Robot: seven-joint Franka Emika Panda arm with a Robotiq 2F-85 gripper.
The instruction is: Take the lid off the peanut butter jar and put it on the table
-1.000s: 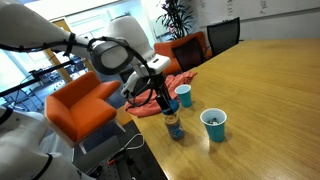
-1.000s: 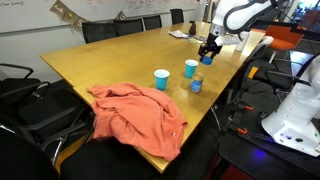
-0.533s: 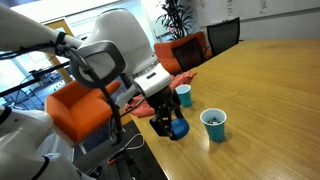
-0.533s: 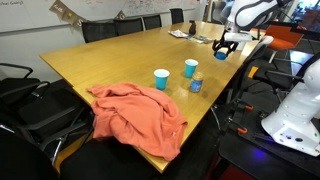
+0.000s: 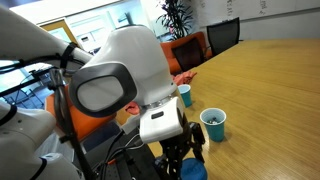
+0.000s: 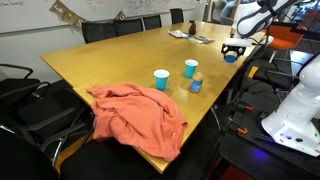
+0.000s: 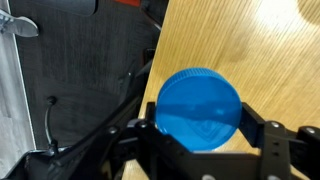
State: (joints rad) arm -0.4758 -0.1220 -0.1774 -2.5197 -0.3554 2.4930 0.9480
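Next, the gripper moves outward and down onto the bare wood (image 7: 262, 55) beside the jar to release the lid, since the lid hangs in the air by the table's edge.
My gripper (image 7: 199, 122) is shut on the round blue lid (image 7: 198, 103), which fills the space between the fingers above the edge of the wooden table (image 7: 262, 45). In an exterior view the gripper (image 6: 232, 52) holds the lid (image 6: 231, 57) in the air near the table's (image 6: 110, 55) far corner, well away from the peanut butter jar (image 6: 196, 83). The jar stands uncapped near the table's edge. In an exterior view the gripper (image 5: 190, 162) and lid (image 5: 195, 172) are low at the front, and the arm hides the jar.
Two open blue cups (image 6: 161, 79) (image 6: 190, 68) stand beside the jar; they also show in an exterior view (image 5: 184, 94) (image 5: 213, 123). An orange cloth (image 6: 135, 115) lies over the table's near edge. Orange chairs (image 5: 190, 50) stand close by. Cables and floor (image 7: 70, 110) lie below the table edge.
The gripper has lifted off the jar with the lid in it and carried it away along the table's edge. The jar stays in place, uncapped.
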